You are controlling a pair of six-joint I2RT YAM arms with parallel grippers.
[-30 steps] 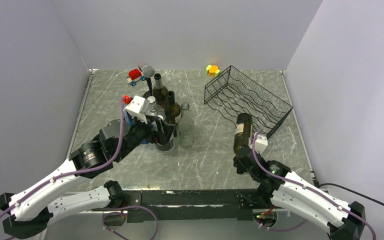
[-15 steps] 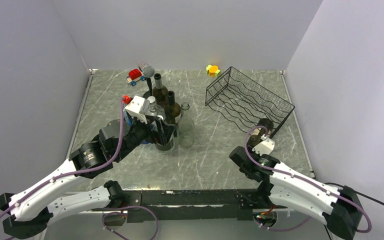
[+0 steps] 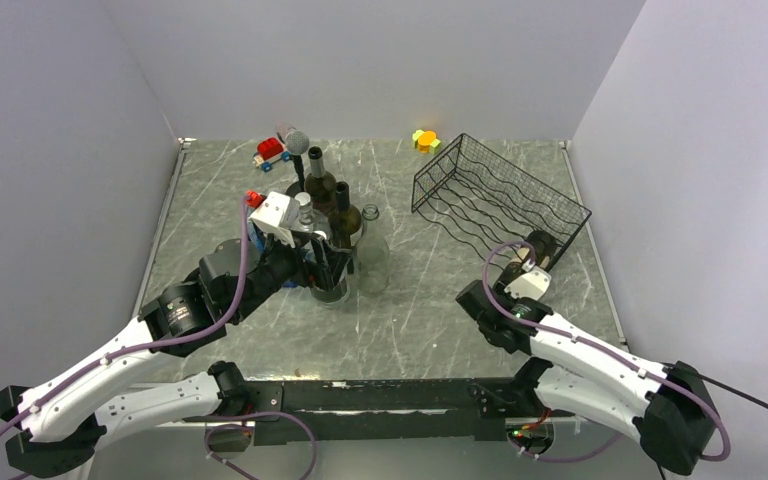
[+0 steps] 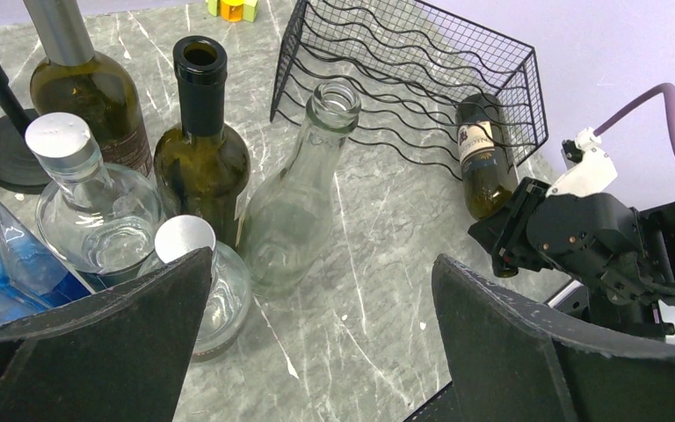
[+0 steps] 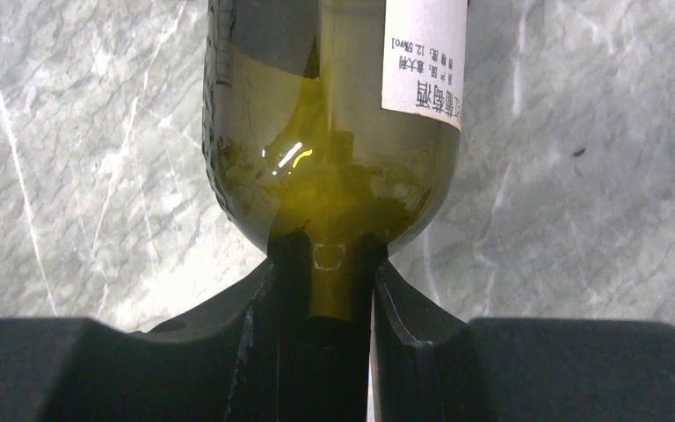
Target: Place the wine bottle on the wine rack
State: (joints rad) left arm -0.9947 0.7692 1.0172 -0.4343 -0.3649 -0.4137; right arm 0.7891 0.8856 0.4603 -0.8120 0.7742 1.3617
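The bottle's top part still sticks out, so I will push my right gripper outward, sliding it deeper into the wine rack's near corner (image 3: 555, 240), then release its neck.
The wine bottle (image 3: 536, 249) is dark green with a white label and lies nearly flat. Its base end is at the near right corner of the black wire wine rack (image 3: 500, 195). In the left wrist view, wires of the rack (image 4: 404, 79) cross in front of the bottle (image 4: 483, 163). My right gripper (image 3: 520, 284) is shut on the bottle's neck, and the right wrist view shows my gripper (image 5: 325, 294) clamped just below the bottle's shoulder (image 5: 334, 132). My left gripper (image 3: 325, 265) is open and empty, high over a cluster of bottles, with grey table between its fingers (image 4: 97, 352).
Two dark bottles (image 3: 318, 183) (image 4: 200, 149), clear glass bottles (image 4: 303, 202) (image 4: 97, 198) and a microphone on a stand (image 3: 295, 142) crowd the left centre. A red toy car (image 3: 271, 152) and yellow-orange blocks (image 3: 425, 140) lie at the back. The walls stand close on both sides.
My right arm swung the bottle's base end to the right, bringing it to the rack's near right corner. The left arm has not moved.
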